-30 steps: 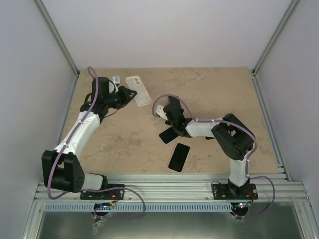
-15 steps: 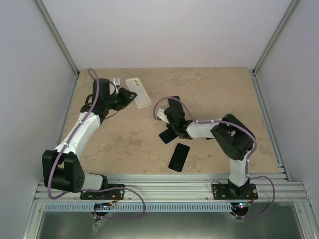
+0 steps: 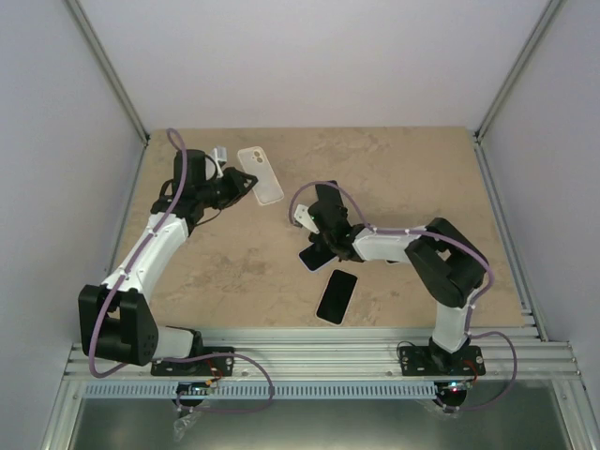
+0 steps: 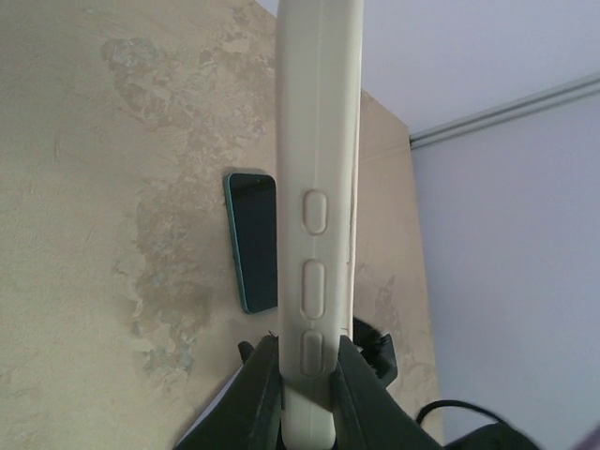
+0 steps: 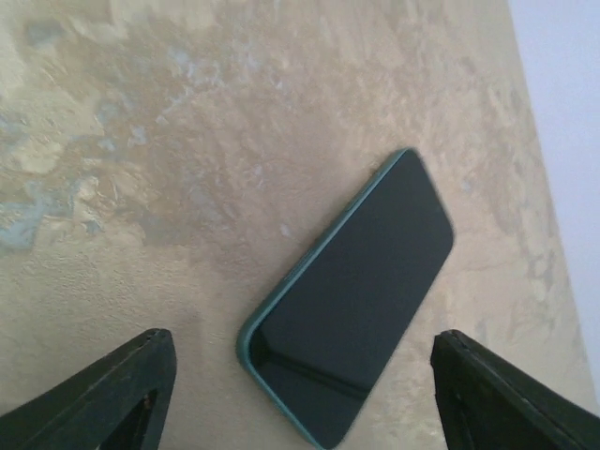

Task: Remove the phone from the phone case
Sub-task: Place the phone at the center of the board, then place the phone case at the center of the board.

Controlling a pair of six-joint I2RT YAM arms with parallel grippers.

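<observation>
Next, my left gripper goes down toward the right in the top view, onto bare tabletop [image 3: 301, 200] [image 4: 202, 251] below beside the teal-edged phone, and releases the empty case.
My left gripper [image 3: 234, 184] is shut on one end of the pale translucent phone case [image 3: 260, 173] and holds it above the table at the back left. In the left wrist view the case [image 4: 319, 187] stands edge-on between the black fingers [image 4: 258, 394], side buttons facing me. My right gripper [image 3: 315, 246] hovers at mid-table over a dark phone [image 3: 308, 258]. In the right wrist view that teal-edged phone [image 5: 352, 295] lies flat, screen up, out of the case. The gripper [image 5: 300, 403] is open wide and nothing touches its fingertips [image 5: 103, 394].
A second dark phone [image 3: 337, 295] lies flat nearer the front edge, just right of the first. Past the case, one teal-edged phone [image 4: 253, 242] shows on the tan marbled table [image 3: 412, 178]; which of the two I cannot tell. Walls close off the sides.
My right gripper's jaws have spread from nearly shut to wide open over the phone. The left gripper and the case have barely moved, still gripped.
</observation>
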